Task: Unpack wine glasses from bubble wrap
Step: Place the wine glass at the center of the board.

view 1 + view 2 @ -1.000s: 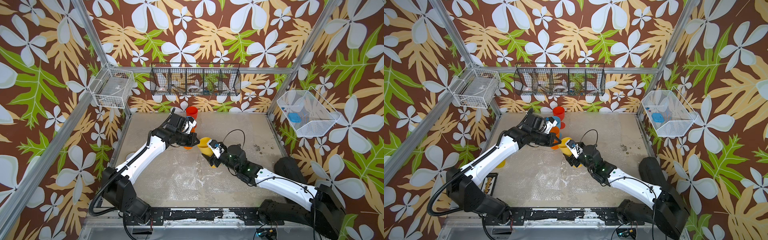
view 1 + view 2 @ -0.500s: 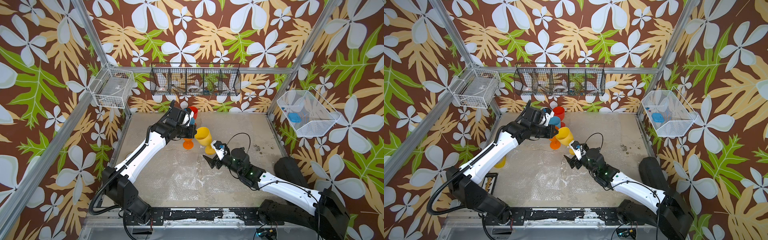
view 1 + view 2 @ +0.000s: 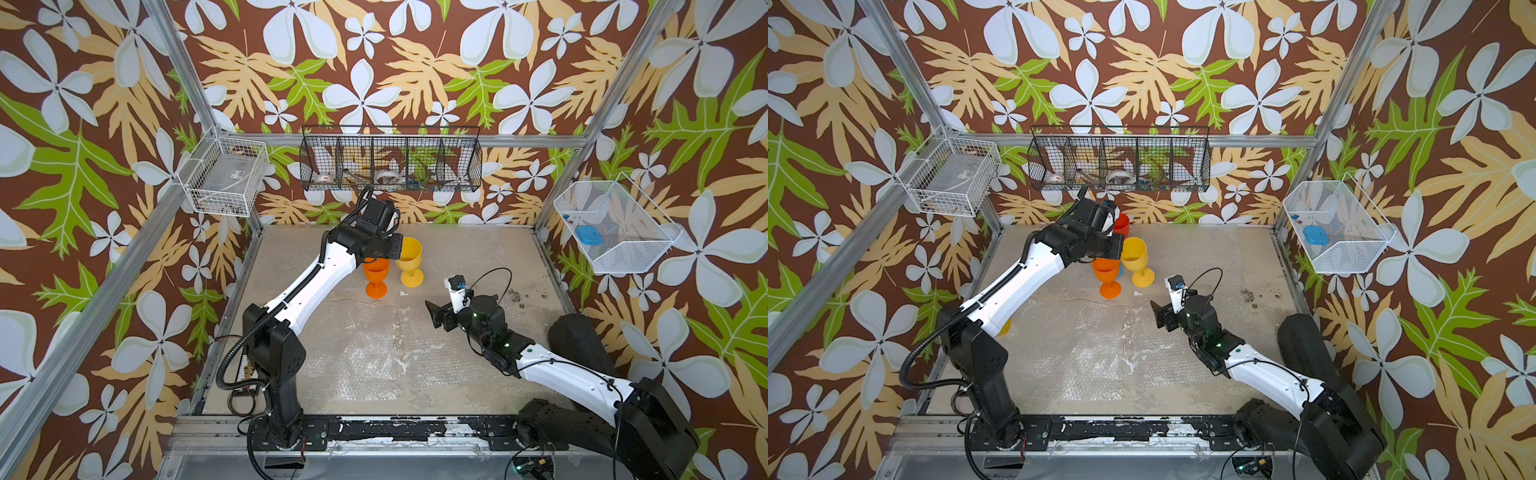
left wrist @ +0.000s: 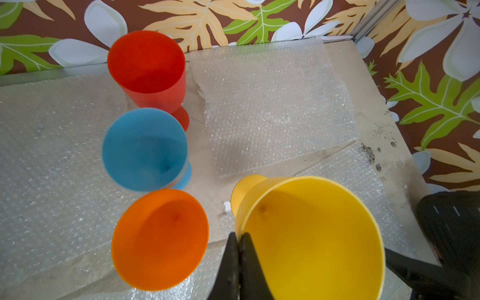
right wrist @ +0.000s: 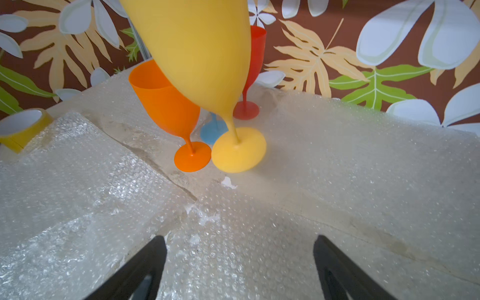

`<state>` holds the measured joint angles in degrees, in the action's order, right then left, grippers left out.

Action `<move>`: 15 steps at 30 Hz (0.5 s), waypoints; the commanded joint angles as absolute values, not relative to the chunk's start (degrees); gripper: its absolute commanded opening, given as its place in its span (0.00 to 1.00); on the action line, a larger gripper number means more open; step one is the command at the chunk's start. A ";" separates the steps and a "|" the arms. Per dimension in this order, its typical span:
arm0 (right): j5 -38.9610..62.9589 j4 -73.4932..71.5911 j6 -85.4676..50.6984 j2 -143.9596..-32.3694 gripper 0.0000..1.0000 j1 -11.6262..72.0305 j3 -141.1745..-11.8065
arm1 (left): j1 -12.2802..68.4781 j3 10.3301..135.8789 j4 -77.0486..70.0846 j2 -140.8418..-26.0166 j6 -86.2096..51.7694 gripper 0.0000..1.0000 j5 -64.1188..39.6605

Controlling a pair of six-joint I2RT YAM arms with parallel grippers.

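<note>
The foot of the yellow glass (image 3: 409,259) hangs above the table, so the left gripper needs to lower that glass next onto the bare part of the table beside the orange glass's foot and let go of the yellow glass's rim.
My left gripper (image 4: 240,237) is shut on the rim of the yellow wine glass (image 4: 311,233), one finger inside the bowl and one outside. The yellow glass (image 3: 409,259) hangs slightly tilted, its foot (image 5: 239,150) low beside the orange glass (image 5: 166,104). The orange (image 3: 376,276), light blue (image 4: 144,149) and red (image 4: 146,65) glasses stand upright in a row at the back. My right gripper (image 5: 239,237) is open and holds nothing. It hovers over flat bubble wrap (image 5: 337,168), in front of the glasses (image 3: 442,296). All the glasses are bare.
Flat bubble wrap sheets (image 3: 374,353) cover most of the table. A yellowish tape roll (image 5: 23,127) lies left of the glasses. Wire baskets hang on the back wall (image 3: 390,160), left (image 3: 226,183) and right (image 3: 615,228). A black rounded object (image 3: 577,345) sits at the right edge.
My right gripper let go of the yellow glass, opened wide and drew back toward the front right. My left gripper carried the yellow glass back and turned it upright beside the orange one.
</note>
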<state>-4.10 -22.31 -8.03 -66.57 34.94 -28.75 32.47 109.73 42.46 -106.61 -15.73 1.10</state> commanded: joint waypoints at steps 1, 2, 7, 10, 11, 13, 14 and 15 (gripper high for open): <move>-5.10 -26.22 -9.56 -67.07 0.91 34.98 -27.28 | 32.52 113.40 44.90 -109.41 -13.97 0.00 4.09; -5.26 -26.58 -9.51 -67.23 0.91 34.98 -26.99 | 32.52 114.32 45.18 -110.31 -13.74 0.00 4.28; -5.82 -28.42 -9.14 -68.10 0.91 34.98 -25.71 | 32.48 115.92 46.11 -113.85 -12.58 0.00 5.40; -5.80 -29.54 -9.33 -68.51 0.91 34.98 -24.97 | 32.52 116.19 46.82 -115.35 -11.94 0.00 6.03; -5.80 -29.77 -9.32 -68.64 0.91 34.98 -24.74 | 32.51 116.32 47.09 -115.70 -11.81 0.00 6.43; -5.72 -30.28 -9.45 -69.05 0.91 35.02 -24.51 | 32.43 115.94 47.09 -116.22 -11.54 0.00 7.07; -5.62 -30.41 -9.48 -69.17 0.91 34.91 -24.41 | 32.43 115.96 47.18 -116.43 -11.48 0.00 7.09; -5.62 -30.46 -9.49 -69.33 0.91 34.98 -24.43 | 32.43 115.91 47.34 -116.74 -11.36 0.00 7.02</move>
